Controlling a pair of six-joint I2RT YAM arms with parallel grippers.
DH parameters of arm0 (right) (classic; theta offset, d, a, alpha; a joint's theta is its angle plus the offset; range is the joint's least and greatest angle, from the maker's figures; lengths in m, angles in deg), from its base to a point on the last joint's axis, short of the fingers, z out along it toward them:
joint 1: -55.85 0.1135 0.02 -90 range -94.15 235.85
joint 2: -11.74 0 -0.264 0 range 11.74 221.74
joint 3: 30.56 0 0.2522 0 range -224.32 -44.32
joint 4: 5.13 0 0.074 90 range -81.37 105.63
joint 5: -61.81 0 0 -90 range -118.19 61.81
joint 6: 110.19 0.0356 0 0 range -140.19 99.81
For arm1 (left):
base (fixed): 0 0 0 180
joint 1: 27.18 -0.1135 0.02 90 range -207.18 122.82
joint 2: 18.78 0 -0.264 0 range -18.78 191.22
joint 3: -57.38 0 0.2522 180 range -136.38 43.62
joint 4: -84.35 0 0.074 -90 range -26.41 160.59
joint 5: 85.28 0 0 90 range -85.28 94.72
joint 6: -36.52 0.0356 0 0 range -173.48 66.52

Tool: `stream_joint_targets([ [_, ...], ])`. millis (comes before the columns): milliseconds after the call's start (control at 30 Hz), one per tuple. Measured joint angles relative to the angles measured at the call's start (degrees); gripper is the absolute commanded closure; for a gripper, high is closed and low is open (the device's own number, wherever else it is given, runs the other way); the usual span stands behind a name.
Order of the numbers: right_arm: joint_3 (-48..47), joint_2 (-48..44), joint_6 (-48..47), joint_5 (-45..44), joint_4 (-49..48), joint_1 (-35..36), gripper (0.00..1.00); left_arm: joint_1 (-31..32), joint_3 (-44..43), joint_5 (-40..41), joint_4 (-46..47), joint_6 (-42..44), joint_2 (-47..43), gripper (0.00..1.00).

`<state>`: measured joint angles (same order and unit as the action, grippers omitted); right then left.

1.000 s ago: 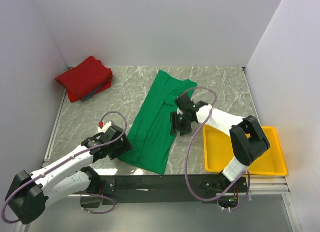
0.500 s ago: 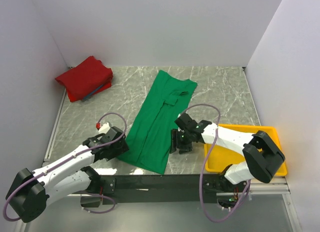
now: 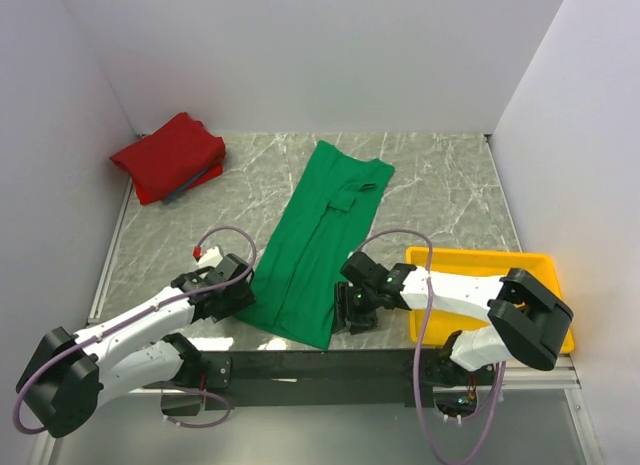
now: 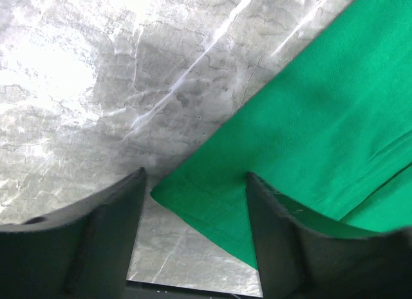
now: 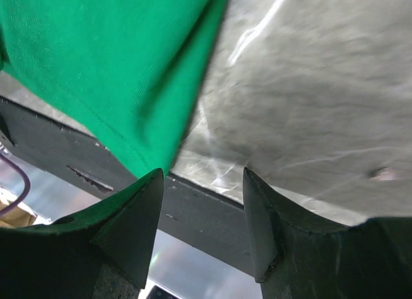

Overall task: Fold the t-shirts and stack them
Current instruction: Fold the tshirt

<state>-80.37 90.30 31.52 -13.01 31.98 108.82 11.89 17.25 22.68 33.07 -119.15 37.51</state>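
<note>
My right gripper should next shift to the left in the top view to straddle the corner of the green t-shirt's hem, since that corner is outside my fingers.
The green t-shirt (image 3: 313, 245) lies folded in a long strip down the table's middle, its hem at the near edge. The red t-shirt (image 3: 170, 157) lies bunched at the far left corner. My left gripper (image 3: 238, 303) is open at the hem's left corner; in the left wrist view the green corner (image 4: 212, 199) lies between the fingers (image 4: 109, 215). My right gripper (image 3: 343, 320) is open at the hem's right corner; in the right wrist view the green hem (image 5: 122, 99) sits beside the left finger (image 5: 129, 215), over the table's edge.
A yellow tray (image 3: 490, 300) stands at the near right, close to my right arm. The dark front rail (image 3: 320, 365) runs along the table's near edge. White walls close in the left, back and right.
My right gripper has moved from the shirt's middle right side toward me to the hem's right corner. My left gripper has shifted slightly toward the hem's left corner.
</note>
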Motion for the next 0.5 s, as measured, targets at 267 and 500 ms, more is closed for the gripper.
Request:
stream_joint_targets([
  [267,-0.15,0.59,1.86,0.31,-0.35,2.49,0.41,0.00,0.00,-0.04,0.20,0.24,0.76,0.45],
  [500,-1.44,1.38,2.47,1.09,-0.28,4.37,0.41,0.00,0.00,-0.24,0.35,0.22,1.31,0.48],
])
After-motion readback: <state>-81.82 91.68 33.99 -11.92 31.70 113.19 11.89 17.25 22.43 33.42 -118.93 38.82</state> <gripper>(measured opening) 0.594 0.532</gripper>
